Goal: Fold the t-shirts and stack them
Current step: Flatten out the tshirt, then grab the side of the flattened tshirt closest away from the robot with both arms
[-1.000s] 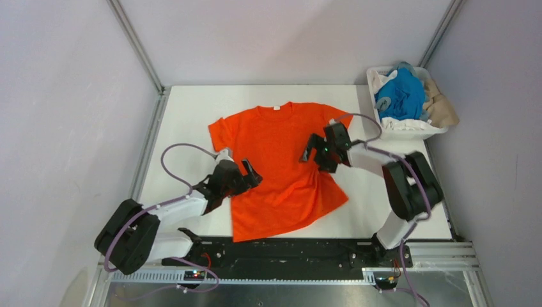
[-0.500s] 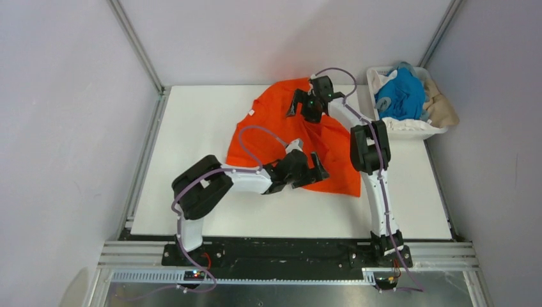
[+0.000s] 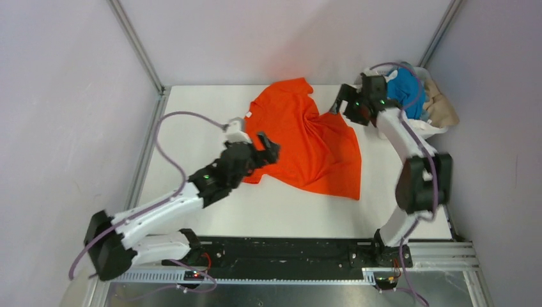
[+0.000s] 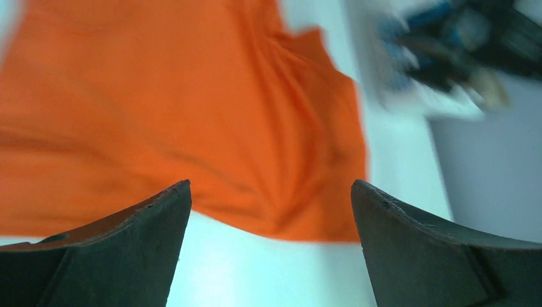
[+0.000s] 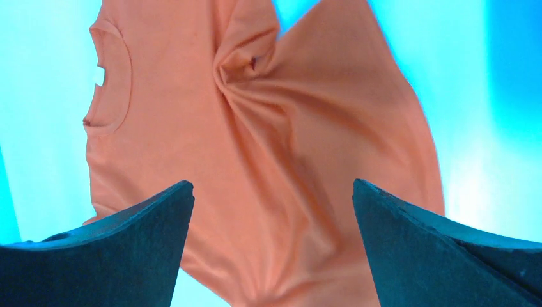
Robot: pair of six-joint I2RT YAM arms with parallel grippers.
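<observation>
My left gripper's open fingers are over the t-shirt's body, so it will go down and left in the top view onto the t-shirt's near sleeve (image 3: 253,178).
The orange t-shirt (image 3: 307,137) lies crumpled and twisted on the white table, turned sideways, its white neck tag (image 3: 249,114) at the left. It also shows in the left wrist view (image 4: 179,109) and the right wrist view (image 5: 268,147). My left gripper (image 3: 270,148) is open and empty at the shirt's left edge. My right gripper (image 3: 342,105) is open and empty above the shirt's far right corner, next to the basket. A blue t-shirt (image 3: 409,89) and a beige one (image 3: 442,105) lie in the basket, partly hidden by my right arm.
The white plastic basket (image 3: 415,128) stands at the far right corner of the table (image 3: 192,128). Grey walls and metal frame posts enclose the table on three sides. The black arm-base rail runs along the near edge.
The shirt went from flat to bunched and turned sideways. Both grippers have let go of it. The left arm swung back left, the right gripper moved right toward the basket.
</observation>
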